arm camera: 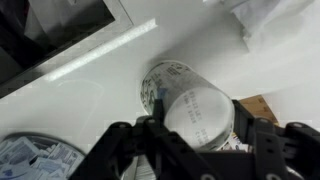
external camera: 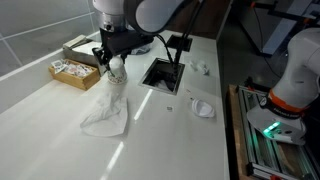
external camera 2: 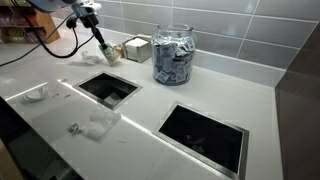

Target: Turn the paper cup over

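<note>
Next, my gripper tips flatter with the cup held tilted in my fingers. It comes down toward the counter between packets and opening, then opens.
The paper cup (arm camera: 190,105) is white with greenish-blue print and fills the middle of the wrist view, its flat base turned toward the camera and tilted. My gripper (arm camera: 197,128) is shut on it, one black finger pressing each side. In both exterior views the gripper (external camera: 112,60) (external camera 2: 101,40) holds the cup (external camera: 116,73) (external camera 2: 110,55) just above the white counter, close to a wooden box. Whether the cup still touches the counter I cannot tell.
A wooden box of packets (external camera: 76,72) lies right beside the cup. A crumpled white tissue (external camera: 108,110) is spread in front of it. A large glass jar (external camera 2: 173,52) stands at the back. Rectangular openings (external camera 2: 108,88) (external camera 2: 203,133) are cut into the counter.
</note>
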